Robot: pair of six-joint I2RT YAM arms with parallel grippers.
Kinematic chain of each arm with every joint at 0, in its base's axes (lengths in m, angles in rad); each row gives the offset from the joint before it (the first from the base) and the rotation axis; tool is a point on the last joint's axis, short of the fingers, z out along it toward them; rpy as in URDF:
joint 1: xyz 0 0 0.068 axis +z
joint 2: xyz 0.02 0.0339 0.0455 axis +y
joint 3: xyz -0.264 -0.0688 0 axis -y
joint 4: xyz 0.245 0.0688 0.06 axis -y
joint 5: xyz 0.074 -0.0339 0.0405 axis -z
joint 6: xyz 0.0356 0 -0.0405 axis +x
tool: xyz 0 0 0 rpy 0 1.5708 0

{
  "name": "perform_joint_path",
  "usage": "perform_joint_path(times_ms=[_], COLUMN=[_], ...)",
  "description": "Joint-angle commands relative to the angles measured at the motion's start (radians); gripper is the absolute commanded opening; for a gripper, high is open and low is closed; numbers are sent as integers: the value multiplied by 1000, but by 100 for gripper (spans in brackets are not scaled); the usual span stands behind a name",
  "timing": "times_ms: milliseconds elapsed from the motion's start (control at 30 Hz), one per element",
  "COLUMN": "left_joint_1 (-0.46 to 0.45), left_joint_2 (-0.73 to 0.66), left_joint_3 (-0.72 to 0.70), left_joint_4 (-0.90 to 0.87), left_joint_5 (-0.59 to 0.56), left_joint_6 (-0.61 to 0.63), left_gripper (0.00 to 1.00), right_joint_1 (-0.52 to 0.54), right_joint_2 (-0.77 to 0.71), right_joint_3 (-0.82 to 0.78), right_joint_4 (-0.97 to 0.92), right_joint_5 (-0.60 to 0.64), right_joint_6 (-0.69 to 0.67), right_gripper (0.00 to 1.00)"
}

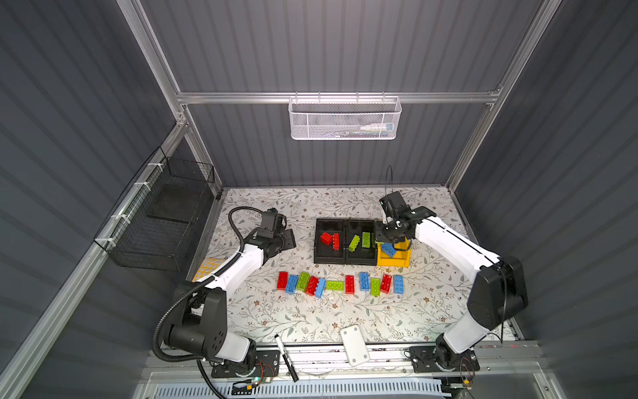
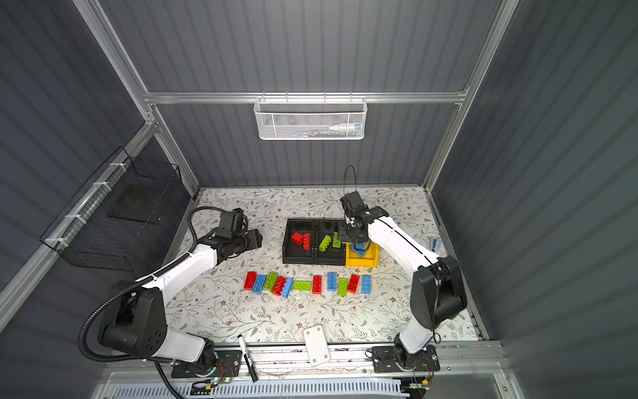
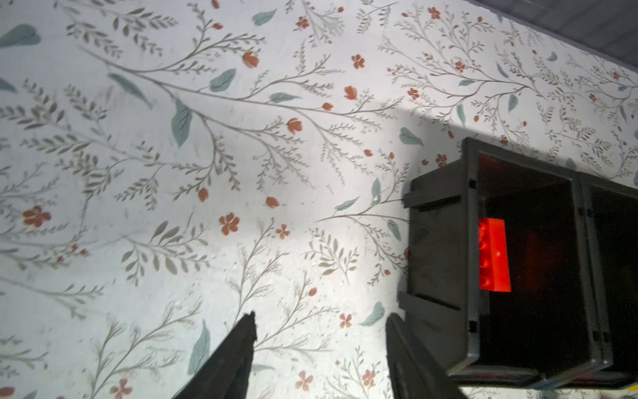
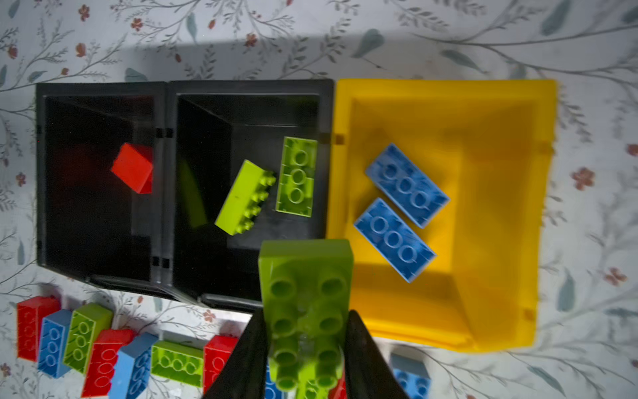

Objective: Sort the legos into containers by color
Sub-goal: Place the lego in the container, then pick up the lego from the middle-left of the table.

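Next, my right gripper moves outward and down toward the middle black container to release the lego among matching green ones.
My right gripper [image 4: 305,312] is shut on a lime green lego [image 4: 305,273], held above the front rims where the middle black container [image 4: 248,86] meets the yellow container [image 4: 500,207]. The middle one holds two green legos [image 4: 297,176]; the yellow one holds two blue legos [image 4: 407,184]. Red legos [image 1: 329,239] lie in the left black container [image 1: 316,248]. A row of red, blue and green legos [image 1: 340,285] lies in front of the containers. My left gripper [image 3: 321,317] is open and empty over the floral mat, left of the black container [image 3: 435,241].
A yellow-orange holed tray [image 1: 207,267] lies under the left arm. A black wire basket [image 1: 162,214] hangs on the left wall and a white mesh basket [image 1: 343,119] on the back wall. A white plate [image 1: 354,345] and a marker [image 1: 286,357] sit at the front edge.
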Motion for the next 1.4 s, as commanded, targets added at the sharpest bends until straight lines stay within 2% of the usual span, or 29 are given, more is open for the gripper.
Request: perform_joint_path(times_ms=[0, 233, 433, 600, 1100, 1367], left_joint_1=[21, 37, 37, 37, 36, 25], left_joint_2=[-59, -131, -152, -150, -136, -143], left_joint_3=[-47, -143, -215, -248, -278, -309], left_joint_4=[-33, -50, -9, 7, -17, -31], left_joint_5=[19, 20, 37, 55, 84, 91], left_joint_6=[-41, -89, -138, -151, -129, -125], left_gripper=[63, 67, 69, 70, 75, 73], right_joint_1=[26, 39, 39, 38, 2, -27], right_joint_2=[89, 251, 301, 294, 148, 96], right_joint_3=[75, 182, 212, 216, 124, 70], right_joint_4=[18, 19, 18, 22, 50, 63], right_joint_5=[-44, -54, -54, -50, -11, -4], right_joint_6=[0, 1, 2, 0, -6, -4], right_gripper=[28, 32, 39, 52, 54, 54])
